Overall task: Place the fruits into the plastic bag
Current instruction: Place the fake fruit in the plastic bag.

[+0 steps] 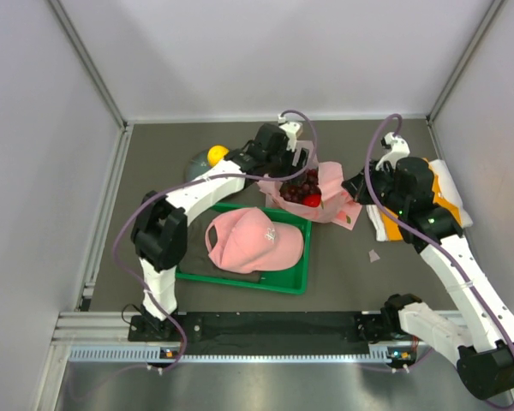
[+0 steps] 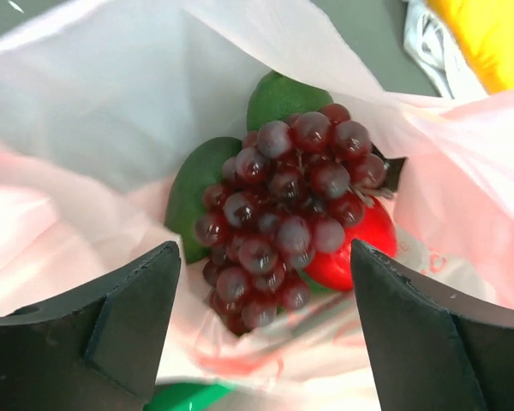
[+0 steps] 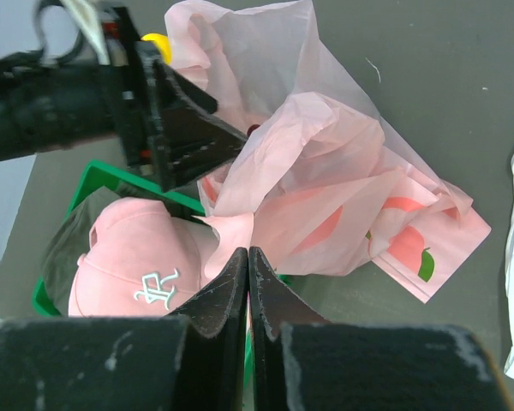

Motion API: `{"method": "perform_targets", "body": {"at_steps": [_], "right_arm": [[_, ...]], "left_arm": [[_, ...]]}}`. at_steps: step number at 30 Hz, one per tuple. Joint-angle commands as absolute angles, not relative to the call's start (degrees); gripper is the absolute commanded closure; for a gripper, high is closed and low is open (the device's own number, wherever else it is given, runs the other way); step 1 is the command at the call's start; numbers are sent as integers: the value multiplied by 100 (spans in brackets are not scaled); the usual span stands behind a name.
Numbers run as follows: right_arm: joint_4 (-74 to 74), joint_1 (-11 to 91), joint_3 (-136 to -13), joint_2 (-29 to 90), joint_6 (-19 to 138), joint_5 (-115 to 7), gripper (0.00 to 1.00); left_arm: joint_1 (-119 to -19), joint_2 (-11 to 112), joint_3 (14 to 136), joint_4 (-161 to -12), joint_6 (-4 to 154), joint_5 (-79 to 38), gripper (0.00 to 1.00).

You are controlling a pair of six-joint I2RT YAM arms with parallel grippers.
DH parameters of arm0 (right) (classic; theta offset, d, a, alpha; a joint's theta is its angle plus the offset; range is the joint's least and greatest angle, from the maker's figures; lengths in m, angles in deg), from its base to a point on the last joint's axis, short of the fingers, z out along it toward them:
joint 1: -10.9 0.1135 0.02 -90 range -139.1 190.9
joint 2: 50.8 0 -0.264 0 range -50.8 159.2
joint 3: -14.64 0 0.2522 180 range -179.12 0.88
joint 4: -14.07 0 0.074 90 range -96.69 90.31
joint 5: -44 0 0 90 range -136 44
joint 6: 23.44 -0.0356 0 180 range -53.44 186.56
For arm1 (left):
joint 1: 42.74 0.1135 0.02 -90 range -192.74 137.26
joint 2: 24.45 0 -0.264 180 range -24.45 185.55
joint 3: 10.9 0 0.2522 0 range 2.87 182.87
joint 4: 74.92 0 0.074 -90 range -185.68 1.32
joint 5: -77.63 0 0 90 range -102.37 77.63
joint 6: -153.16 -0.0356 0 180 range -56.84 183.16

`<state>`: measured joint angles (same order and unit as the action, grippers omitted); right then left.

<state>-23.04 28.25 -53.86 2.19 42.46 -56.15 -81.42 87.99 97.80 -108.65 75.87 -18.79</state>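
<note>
The robot's left gripper will next move away from the bag's opening to the left in the top view and go down at the near side of the yellow-orange citrus, because fruit is outside the bag.
The pink plastic bag (image 1: 330,199) lies open behind the green tray. Inside it sit dark red grapes (image 2: 283,223), two green avocados (image 2: 201,188) and a red round fruit (image 2: 368,244). My left gripper (image 2: 265,342) is open and empty, just above the bag's mouth (image 1: 295,160). My right gripper (image 3: 248,250) is shut on the bag's edge (image 3: 236,227) and holds it up at the bag's right side (image 1: 353,184). A yellow-orange citrus (image 1: 217,155) lies outside the bag, to the left of my left gripper. No dark brown fruits show.
A green tray (image 1: 295,282) holds a pink baseball cap (image 1: 253,240) in front of the bag. An orange and white folded cloth (image 1: 394,227) lies under my right arm. A dark grey rounded thing (image 1: 195,169) sits by the citrus. Walls close in on three sides.
</note>
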Motion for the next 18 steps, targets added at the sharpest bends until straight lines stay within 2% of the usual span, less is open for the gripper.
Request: {"method": "perform_targets", "body": {"at_steps": [1,11,18], "right_arm": [[-2113,2787,-5414,150,4282,-5549,100],[-2096,2787,-5396,115,4282,-5567,100],[-2096,2787,-5388,97,4291,-5584,100]], "left_arm": [[-8133,7901,9498,-10468,7468,-1624,14],[-7580,6687,8338,-10046,7713,-948,11],[-6648,6423,7573,-9791,9092,88,10]]}}
